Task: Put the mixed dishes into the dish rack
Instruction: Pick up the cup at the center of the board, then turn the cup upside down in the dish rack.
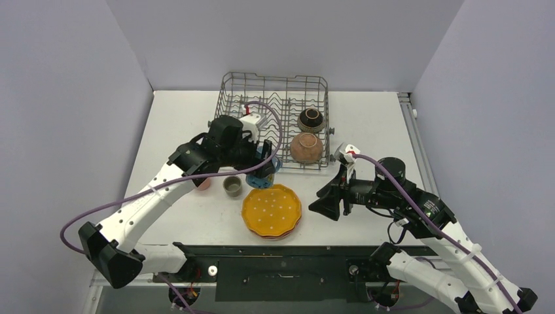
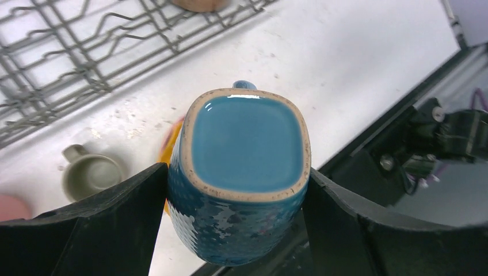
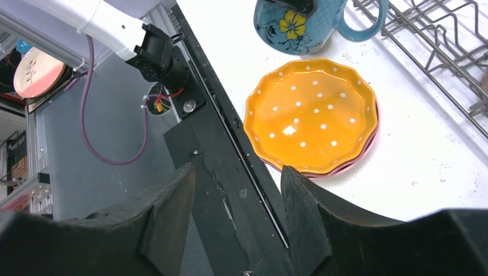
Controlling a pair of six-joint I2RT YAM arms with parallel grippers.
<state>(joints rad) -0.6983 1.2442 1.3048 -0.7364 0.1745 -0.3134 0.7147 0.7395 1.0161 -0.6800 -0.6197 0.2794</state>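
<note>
The rack's far corner [image 1: 237, 101] lies outward, to the left of my left gripper in the top view, so it should move there next, then down to release the mug.
My left gripper [image 1: 263, 167] is shut on the blue flowered mug [image 2: 247, 144], whose glazed base faces the wrist camera; both fingers press its sides. It hangs just in front of the dish rack [image 1: 275, 118], whose wires [image 2: 86, 52] lie beyond it. The dark brown bowl [image 1: 311, 119] and the terracotta bowl [image 1: 305, 148] sit in the rack. The scalloped orange dotted plate [image 3: 311, 115] lies on pink plates [image 3: 351, 168]. My right gripper [image 3: 236, 195] is open and holds nothing, just right of the plates at the table's front edge.
A grey-green cup [image 1: 232, 186] and a pink cup [image 1: 204, 184] stand on the table left of the mug. A black rail [image 1: 288, 252] runs along the near edge. Grey walls close in the left, back and right sides.
</note>
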